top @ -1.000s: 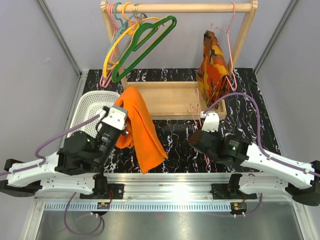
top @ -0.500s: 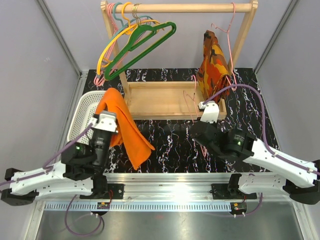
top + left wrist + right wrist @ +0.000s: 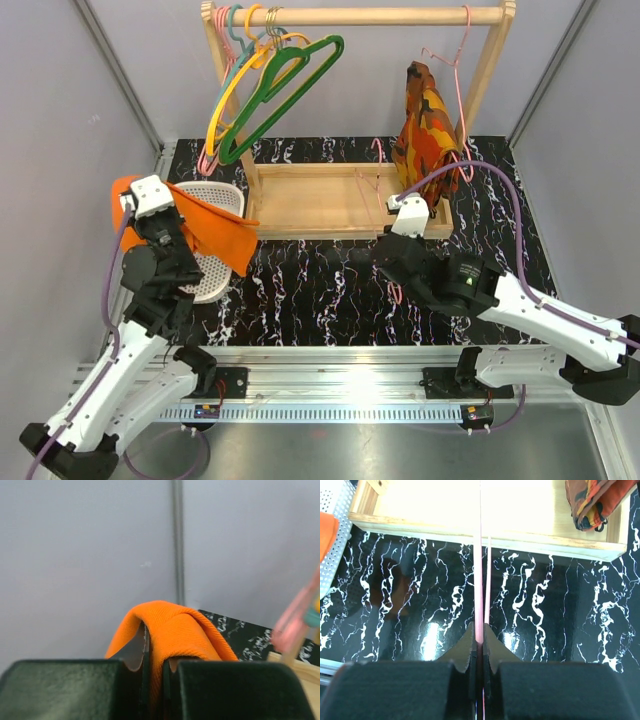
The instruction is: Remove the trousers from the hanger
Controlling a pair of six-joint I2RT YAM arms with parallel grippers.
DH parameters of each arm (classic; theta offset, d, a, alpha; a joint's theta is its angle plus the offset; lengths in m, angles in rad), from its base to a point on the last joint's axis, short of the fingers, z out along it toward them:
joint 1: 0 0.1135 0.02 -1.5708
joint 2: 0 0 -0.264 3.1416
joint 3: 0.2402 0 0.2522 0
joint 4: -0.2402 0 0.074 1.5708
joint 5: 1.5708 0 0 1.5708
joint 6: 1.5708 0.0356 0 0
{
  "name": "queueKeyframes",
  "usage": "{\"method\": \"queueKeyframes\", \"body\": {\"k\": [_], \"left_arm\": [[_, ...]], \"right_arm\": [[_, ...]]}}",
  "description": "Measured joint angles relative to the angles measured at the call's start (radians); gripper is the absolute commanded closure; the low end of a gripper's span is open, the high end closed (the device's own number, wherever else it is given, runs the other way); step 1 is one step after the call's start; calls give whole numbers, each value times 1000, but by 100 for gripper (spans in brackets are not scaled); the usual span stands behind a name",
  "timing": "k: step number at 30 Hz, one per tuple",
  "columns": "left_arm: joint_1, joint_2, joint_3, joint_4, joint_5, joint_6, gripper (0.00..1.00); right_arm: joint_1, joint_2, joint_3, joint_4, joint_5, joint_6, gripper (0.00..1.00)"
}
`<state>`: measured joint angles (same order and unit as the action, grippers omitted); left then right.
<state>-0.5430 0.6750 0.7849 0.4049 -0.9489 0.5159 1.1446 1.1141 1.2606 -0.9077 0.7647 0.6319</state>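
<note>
My left gripper moves down and across into the white basket next and releases the trousers. The basket sits below the gripper, to its right in the top view.
The bright orange trousers (image 3: 215, 235) hang from my left gripper (image 3: 142, 205), which is shut on a fold of them at the far left. They drape rightwards over the white basket. In the left wrist view the orange fabric (image 3: 172, 630) is pinched in my left gripper (image 3: 156, 672). The thin pink wire hanger (image 3: 368, 180) is bare and apart from the trousers. My right gripper (image 3: 390, 235) is shut on its wire in front of the wooden tray. In the right wrist view the pink wire (image 3: 478, 570) runs straight out of my right gripper (image 3: 479, 642).
A white perforated basket (image 3: 212, 275) sits at the left under the trousers. A wooden rack with a base tray (image 3: 310, 205) stands behind. Green, yellow and teal hangers (image 3: 270, 85) hang at its left, a camouflage-patterned garment (image 3: 425, 135) on another pink hanger at its right.
My left arm has swung left and back with the trousers, carrying them from the table's middle to over the basket. My right gripper has moved slightly back and left with the hanger.
</note>
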Motion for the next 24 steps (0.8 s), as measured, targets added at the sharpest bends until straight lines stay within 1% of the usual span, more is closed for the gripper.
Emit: {"method": "queueKeyframes", "body": {"k": [2,7,18,24], "left_arm": [[64,2,0,-3,-6,-39,100],[147,15,0,35,-47,-71,100],[235,17,5,14,-97,-76,100],[291,72,-51,-19,-121,-138,100]], "right_arm": [[0,0,0,12,0,-8,100],[0,-17,-10,63,-8,-27,100],[0,-67,-16,83,-26,-43,100],[-1,-111,-21,93,-33,-53,100]]}}
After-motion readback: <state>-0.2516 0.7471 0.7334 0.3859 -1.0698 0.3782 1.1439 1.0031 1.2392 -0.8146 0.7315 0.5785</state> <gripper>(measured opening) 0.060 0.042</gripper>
